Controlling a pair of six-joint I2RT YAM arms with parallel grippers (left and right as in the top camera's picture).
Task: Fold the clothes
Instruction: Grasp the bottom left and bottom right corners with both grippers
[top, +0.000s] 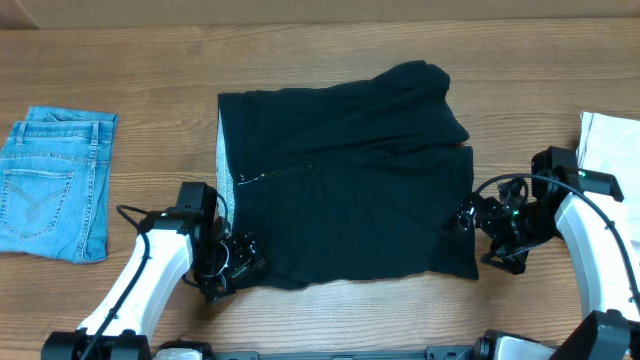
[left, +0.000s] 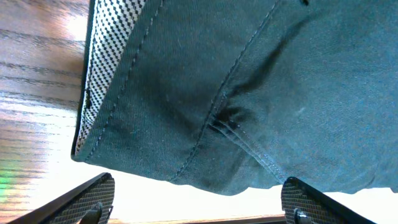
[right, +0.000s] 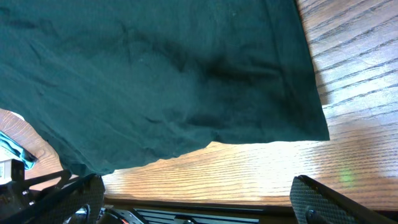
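Observation:
My right gripper lowers and draws back onto the black garment's near corner (top: 474, 272) (right: 318, 132) below next and closes there. That corner lies uncovered on top of the table.
The black garment (top: 340, 200) lies flat in a rough rectangle on the middle of the wooden table, with a speckled black-and-white lining strip (top: 224, 170) along its left edge. My left gripper (top: 235, 262) is open and empty at the garment's front left corner. In the left wrist view the stitched hem (left: 249, 81) lies just beyond the spread fingers (left: 198, 186). My right gripper (top: 468, 218) is open and empty at the garment's right edge near the front right corner. In the right wrist view the cloth (right: 155, 74) lies ahead of the open fingers (right: 196, 183).
Folded light-blue jeans (top: 55, 185) lie at the far left. A white garment (top: 612, 140) lies at the right edge, behind my right arm. The table's front edge (right: 249, 202) is close behind both grippers.

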